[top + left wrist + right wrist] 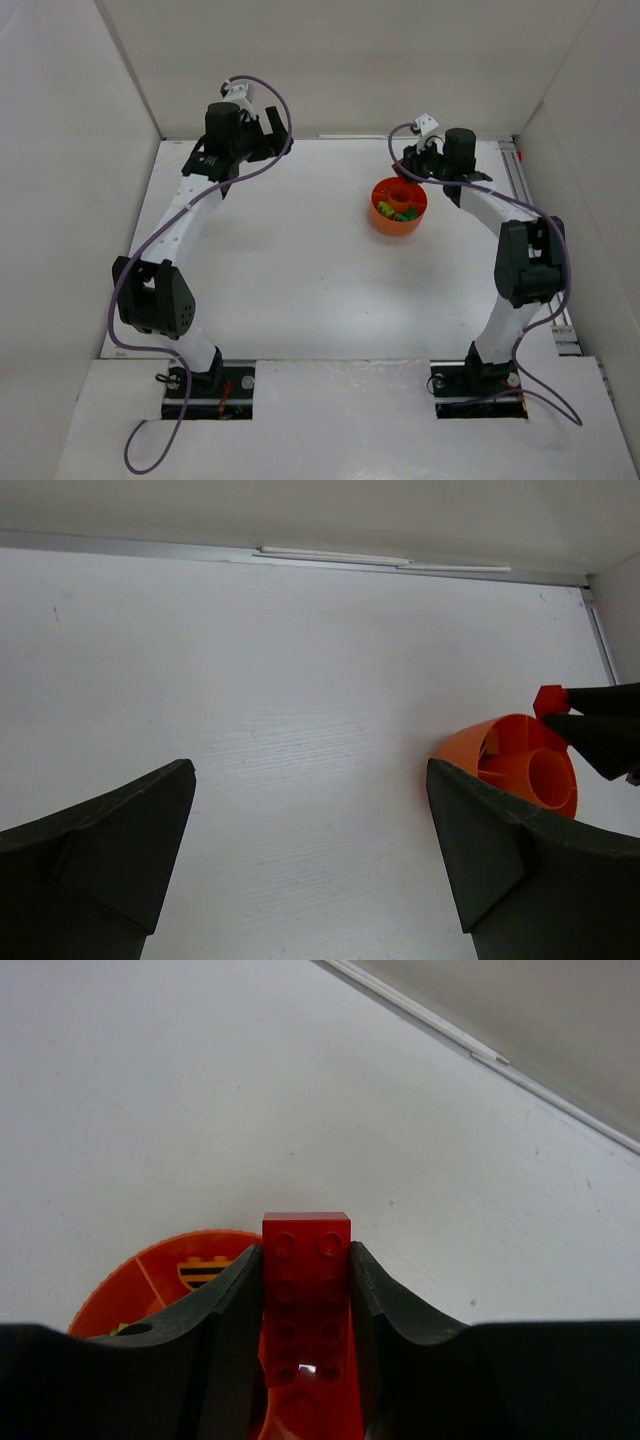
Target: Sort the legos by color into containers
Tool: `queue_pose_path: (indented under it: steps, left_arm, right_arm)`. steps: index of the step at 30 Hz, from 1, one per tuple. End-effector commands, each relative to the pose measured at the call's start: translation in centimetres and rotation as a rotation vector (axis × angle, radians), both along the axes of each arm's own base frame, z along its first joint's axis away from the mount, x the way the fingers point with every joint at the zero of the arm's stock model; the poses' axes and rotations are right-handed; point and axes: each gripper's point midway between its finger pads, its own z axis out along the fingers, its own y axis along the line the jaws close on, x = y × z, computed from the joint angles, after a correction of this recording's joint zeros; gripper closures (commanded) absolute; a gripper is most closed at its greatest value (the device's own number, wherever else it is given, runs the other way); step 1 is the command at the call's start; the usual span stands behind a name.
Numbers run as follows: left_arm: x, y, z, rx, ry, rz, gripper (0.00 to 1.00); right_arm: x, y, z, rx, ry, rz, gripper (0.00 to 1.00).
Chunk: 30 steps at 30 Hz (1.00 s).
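My right gripper draws back next over the bowl's rail-side compartment (pixel 417 194) (pixel 305 1415), which lies back from it, and releases the long red brick there.
The orange bowl (pixel 383 214) stands on the table right of centre, with small green and yellow legos (pixel 401 213) in its compartments. My right gripper (pixel 306 1250) is shut on a red lego brick (pixel 306 1290), studs facing the camera, just above the bowl's far rim (pixel 170 1275). A yellow-and-black piece (pixel 203 1271) lies in one compartment. In the left wrist view the bowl (pixel 500 755) sits at the right, with the red brick (pixel 550 700) held over it. My left gripper (pixel 310 780) is open and empty at the far left (pixel 270 125).
White walls enclose the table on three sides. A metal strip (pixel 330 556) runs along the back wall's foot. A rail (pixel 520 180) runs along the right edge. Purple cables hang from both arms.
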Motion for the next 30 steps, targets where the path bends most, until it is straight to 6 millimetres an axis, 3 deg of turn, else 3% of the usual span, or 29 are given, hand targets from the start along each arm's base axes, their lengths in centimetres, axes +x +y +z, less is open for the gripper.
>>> queue_pose_path:
  steps: [1,6,11,20,24,26,30]
  left_arm:
    - [0.6,-0.3,3.6,-0.027,-0.088,-0.015,0.00]
    - [0.4,-0.4,3.4,-0.029,-0.078,-0.025,0.00]
    - [0.4,-0.4,3.4,-0.029,-0.078,-0.025,0.00]
    - [0.2,-0.8,3.4,-0.043,-0.073,-0.041,0.00]
    - [0.2,-0.9,3.4,-0.046,-0.072,-0.049,0.00]
    - [0.1,-0.9,3.0,-0.044,-0.063,-0.049,0.00]
    - [0.0,-1.0,3.0,-0.047,-0.062,-0.058,0.00]
  right_arm:
    - [-0.2,-0.6,2.7,0.017,-0.089,0.006,1.00]
    - [-1.7,-0.8,1.8,0.045,-0.052,0.012,1.00]
    - [-2.2,-1.9,2.3,0.043,-0.063,-0.033,1.00]
    - [-3.3,-2.2,1.4,0.055,-0.026,-0.063,0.90]
    - [-3.6,-2.1,1.5,0.072,-0.015,-0.070,0.80]
    - [-3.6,-2.1,1.5,0.082,-0.007,-0.075,0.71]
    - [-3.7,-2.5,1.0,0.089,0.008,-0.088,0.63]
